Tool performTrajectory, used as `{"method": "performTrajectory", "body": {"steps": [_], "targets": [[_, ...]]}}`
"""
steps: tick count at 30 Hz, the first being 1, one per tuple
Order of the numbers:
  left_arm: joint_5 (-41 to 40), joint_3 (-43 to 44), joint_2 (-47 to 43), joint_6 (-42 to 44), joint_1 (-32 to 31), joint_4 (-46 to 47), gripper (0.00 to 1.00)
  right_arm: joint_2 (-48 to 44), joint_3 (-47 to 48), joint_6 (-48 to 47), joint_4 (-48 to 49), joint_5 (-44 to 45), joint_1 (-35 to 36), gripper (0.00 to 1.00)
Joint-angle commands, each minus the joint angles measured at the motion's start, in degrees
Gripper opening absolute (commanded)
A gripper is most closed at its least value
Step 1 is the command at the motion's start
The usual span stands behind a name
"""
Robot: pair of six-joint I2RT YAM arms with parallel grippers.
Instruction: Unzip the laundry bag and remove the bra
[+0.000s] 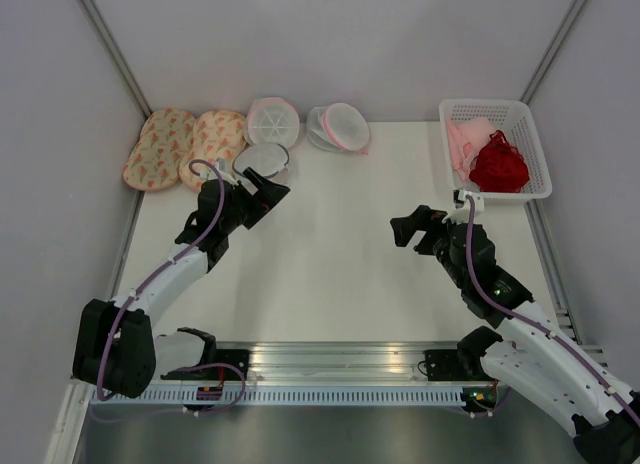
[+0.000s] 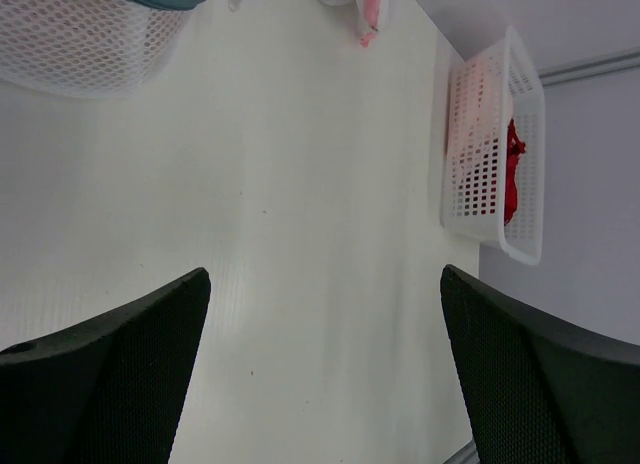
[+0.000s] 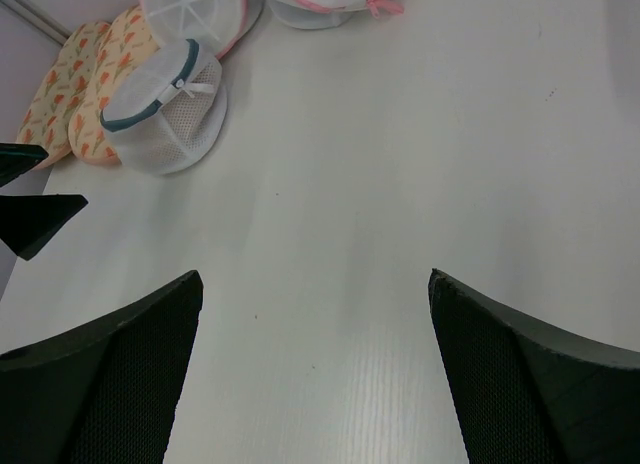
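My left gripper moves outward and down onto the near part of the laundry bag's dark grey zipper rim next and closes, since that part faces its open fingers.
The laundry bag [image 1: 262, 161] is a round white mesh pouch with a dark grey zipper rim, lying at the table's back left. It also shows in the right wrist view [image 3: 165, 109] and at the top left of the left wrist view [image 2: 85, 34]. The zipper looks closed. My left gripper [image 1: 271, 193] is open and empty, just in front of the bag and not touching it. My right gripper [image 1: 410, 227] is open and empty over the table's middle right, far from the bag. The bra is not in view.
Two white mesh pouches with pink trim [image 1: 272, 121] [image 1: 340, 126] lie at the back. Two orange-patterned pads [image 1: 160, 147] [image 1: 215, 142] lie at the back left. A white basket [image 1: 532, 149] at the back right holds a dark red garment [image 1: 497, 164] and a pale pink cloth [image 1: 465, 142].
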Motion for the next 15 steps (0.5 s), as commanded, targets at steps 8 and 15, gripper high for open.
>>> {"method": "performTrajectory", "body": {"steps": [8,15], "targets": [[-13.34,6.68,10.30,-7.66,2.47,3.59,1.00,0.29,0.47,1.28,2.27,-3.97,0.25,0.98],[-14.67,16.60,24.71,-13.91,5.54,4.94,0.99,-1.99,-0.93,1.99,1.49,-5.03,0.16,0.98]]}}
